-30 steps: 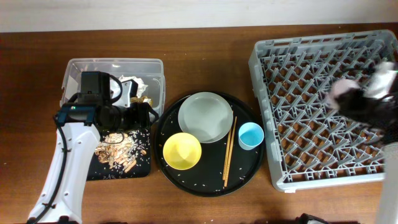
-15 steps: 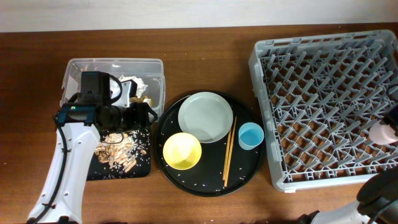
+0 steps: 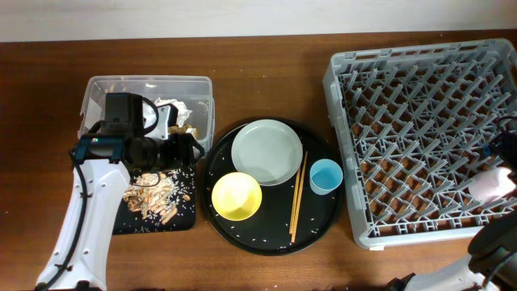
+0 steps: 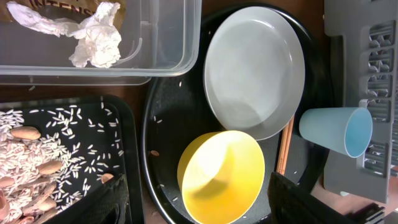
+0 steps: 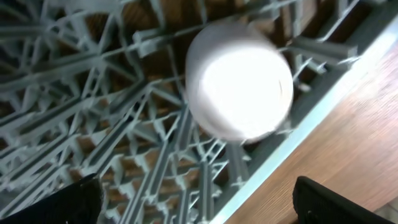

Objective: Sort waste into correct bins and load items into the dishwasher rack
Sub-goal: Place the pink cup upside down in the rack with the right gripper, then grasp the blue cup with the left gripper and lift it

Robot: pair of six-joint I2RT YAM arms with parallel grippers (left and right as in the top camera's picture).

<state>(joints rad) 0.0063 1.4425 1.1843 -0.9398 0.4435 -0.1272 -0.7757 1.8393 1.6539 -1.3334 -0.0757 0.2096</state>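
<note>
The blue cup's opening faces up. My left gripper will next move over the plate and down to the blue cup's rim [image 3: 313,175] [image 4: 347,134] beside the chopsticks.
The pink cup [image 5: 239,81] stands mouth-down in the grey dishwasher rack [image 3: 420,89] by its right wall, also seen as the pink cup [image 3: 493,184] from overhead. My right gripper [image 5: 199,205] is open just behind it, holding nothing. My left gripper [image 4: 205,208] is open and empty above the seam between the clear tub [image 3: 105,89] and the black bin tray [image 3: 121,222]. In the left wrist view the yellow bowl [image 4: 221,177] shows between its fingers. Plate [image 3: 266,151], blue cup [image 3: 326,176] and chopsticks [image 3: 297,198] lie on the round tray. Tissue [image 4: 93,37] is in the tub, rice scraps [image 4: 37,155] in the bin tray.
The large round black tray [image 3: 323,222] sits between the bins and the rack, with stray rice grains on it. The rack's upright pegs fill the right side. My right arm [image 3: 493,250] comes in at the bottom right corner. Bare wooden table runs along the front and back.
My right gripper opened and let go of the pink cup, which now rests in the rack by its right wall. The right arm drew back toward the front right. The left arm stayed still.
</note>
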